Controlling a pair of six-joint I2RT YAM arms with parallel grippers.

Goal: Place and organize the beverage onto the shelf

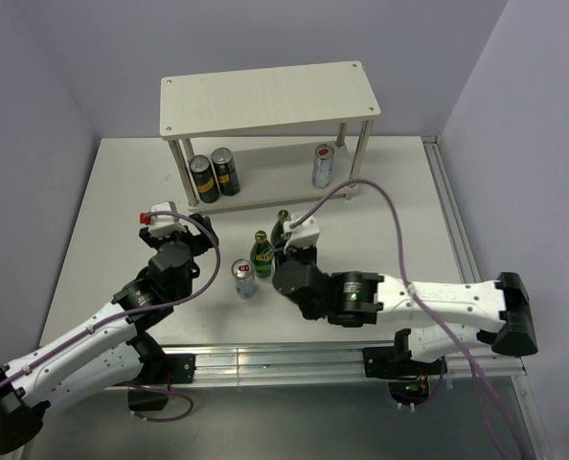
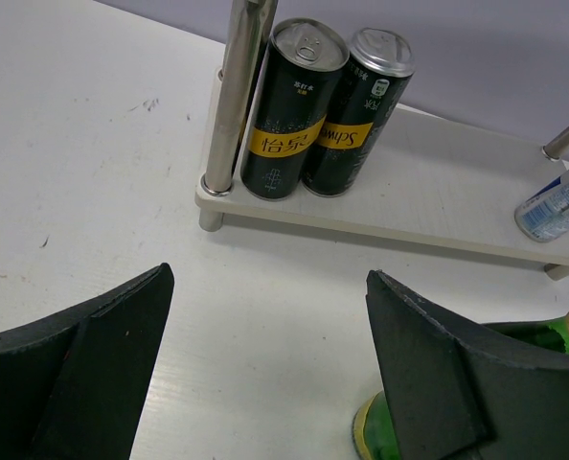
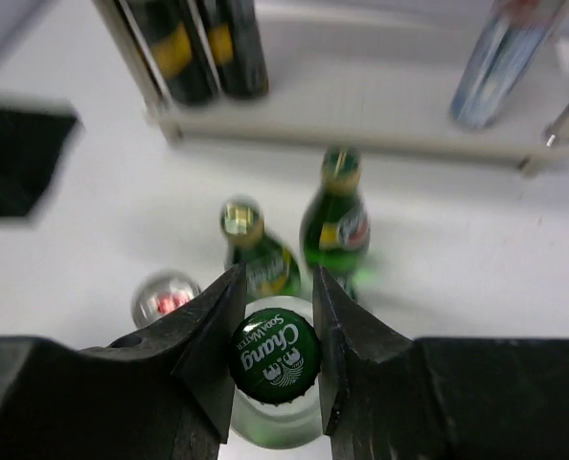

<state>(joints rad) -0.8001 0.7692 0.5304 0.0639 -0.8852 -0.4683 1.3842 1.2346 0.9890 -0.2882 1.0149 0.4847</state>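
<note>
The robot's right hand next has to lift the bottle outward onto the top board's bare end (image 1: 336, 101) over the silver-blue can and let go of the bottle there.
My right gripper (image 3: 273, 356) is shut on the green cap of a clear bottle (image 3: 271, 422), which is held up in the air above the table; in the top view my right gripper (image 1: 288, 253) hides it. Just beyond it stand two green glass bottles (image 3: 257, 257) (image 3: 336, 226) and a silver can (image 3: 164, 298); in the top view the bottles (image 1: 261, 250) (image 1: 283, 226) and the can (image 1: 244, 279) stand in front of the shelf (image 1: 265, 96). My left gripper (image 2: 270, 364) is open and empty over bare table, near the shelf's left front leg (image 2: 238, 96); in the top view it (image 1: 201, 231) is left of the bottles.
Two dark cans with yellow bands (image 1: 203, 178) (image 1: 225, 171) stand on the shelf's lower board at the left, and a silver-blue can (image 1: 323, 165) at the right. Grey walls close the table on three sides. A metal rail (image 1: 284, 362) runs along the near edge.
</note>
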